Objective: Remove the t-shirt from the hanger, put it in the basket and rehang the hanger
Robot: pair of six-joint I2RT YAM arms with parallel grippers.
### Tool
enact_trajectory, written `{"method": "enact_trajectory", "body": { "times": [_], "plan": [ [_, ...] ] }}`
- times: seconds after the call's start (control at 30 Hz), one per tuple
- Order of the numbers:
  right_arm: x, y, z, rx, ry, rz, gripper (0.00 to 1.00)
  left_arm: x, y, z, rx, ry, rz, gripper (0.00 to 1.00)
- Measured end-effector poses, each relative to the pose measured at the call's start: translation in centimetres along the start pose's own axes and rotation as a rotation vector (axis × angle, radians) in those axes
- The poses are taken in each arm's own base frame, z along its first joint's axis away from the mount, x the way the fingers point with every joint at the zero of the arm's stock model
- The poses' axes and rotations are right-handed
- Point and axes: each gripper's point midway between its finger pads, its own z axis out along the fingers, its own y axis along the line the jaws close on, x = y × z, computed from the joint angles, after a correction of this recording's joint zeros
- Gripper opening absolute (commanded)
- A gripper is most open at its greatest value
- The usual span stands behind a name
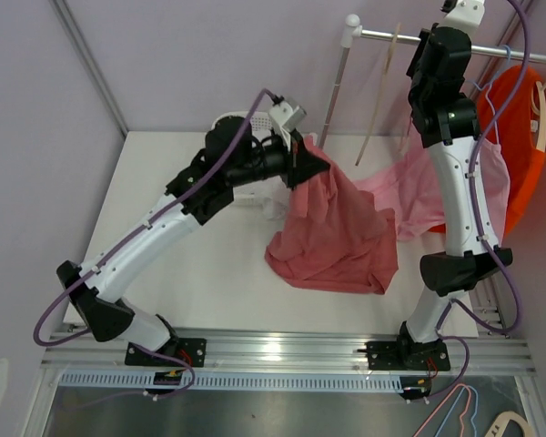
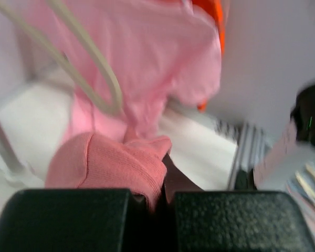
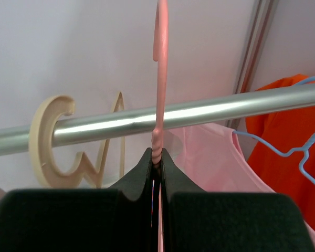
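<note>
The right gripper carries the pink hanger outward next, then down to set its hook over the metal bar [image 3: 199, 113], as the end of the hook stands above.
A salmon t-shirt [image 1: 332, 232] hangs from my left gripper [image 1: 296, 157], and its lower part lies crumpled on the white table [image 1: 164, 182]. In the left wrist view the left gripper [image 2: 165, 197] is shut on the shirt's ribbed collar [image 2: 115, 163]. Up at the metal rail [image 3: 199, 113], my right gripper [image 3: 157, 157] is shut on the neck of a pink hanger [image 3: 160, 52], whose hook rises in front of the rail. The hanger's lower part is hidden behind the fingers. The salmon shirt hangs well left of that hanger.
A light pink shirt [image 1: 405, 191] hangs behind the right arm. An orange garment [image 1: 519, 137] on a beige hanger [image 3: 299, 152] hangs at the far right. A beige wooden hanger [image 3: 52, 136] sits on the rail. A white basket [image 1: 237, 123] stands behind the left arm.
</note>
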Motion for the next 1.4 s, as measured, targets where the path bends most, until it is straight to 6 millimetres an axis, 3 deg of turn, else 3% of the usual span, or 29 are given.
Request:
{"method": "enact_trajectory", "body": {
  "times": [0.13, 0.3, 0.43, 0.53, 0.63, 0.8, 1.0, 1.17, 1.27, 1.4],
  "plan": [
    [-0.4, -0.7, 0.7, 0.002, -0.018, 0.010, 0.00, -8.8, 1.5, -0.7, -0.086, -0.174, 0.066, 0.01],
    [-0.5, -0.7, 1.7, -0.010, -0.033, 0.019, 0.00, -18.6, 6.8, -4.7, -0.284, -0.432, 0.175, 0.04],
    [0.1, -0.3, 2.5, -0.024, -0.028, 0.016, 0.00, -24.2, 10.8, -7.5, -0.460, -0.629, 0.286, 0.01],
    [0.7, 0.1, 3.0, -0.039, -0.017, 0.010, 0.00, -27.5, 13.7, -8.5, -0.565, -0.749, 0.359, 0.01],
    [1.1, 0.0, 3.4, -0.043, -0.010, 0.006, 0.00, -29.0, 17.1, -8.9, -0.663, -0.835, 0.431, 0.01],
    [1.7, -0.3, 4.0, -0.044, 0.001, 0.004, 0.00, -28.1, 22.5, -6.5, -0.742, -0.849, 0.488, 0.01],
    [2.7, 0.0, 4.5, -0.055, 0.012, 0.011, 0.00, -23.2, 27.2, -2.2, -0.758, -0.736, 0.455, 0.01],
    [5.9, 0.2, 4.9, -0.059, 0.070, -0.003, 0.00, -19.3, 29.6, -0.5, -0.779, -0.657, 0.387, 0.01],
    [7.4, 0.3, 5.1, -0.058, 0.099, -0.017, 0.04, -14.9, 31.6, -0.2, -0.833, -0.583, 0.262, 0.01],
    [7.9, 0.2, 5.0, -0.060, 0.109, -0.022, 0.13, -5.7, 33.1, -1.6, -0.944, -0.435, 0.032, 0.01]
  ]
}}
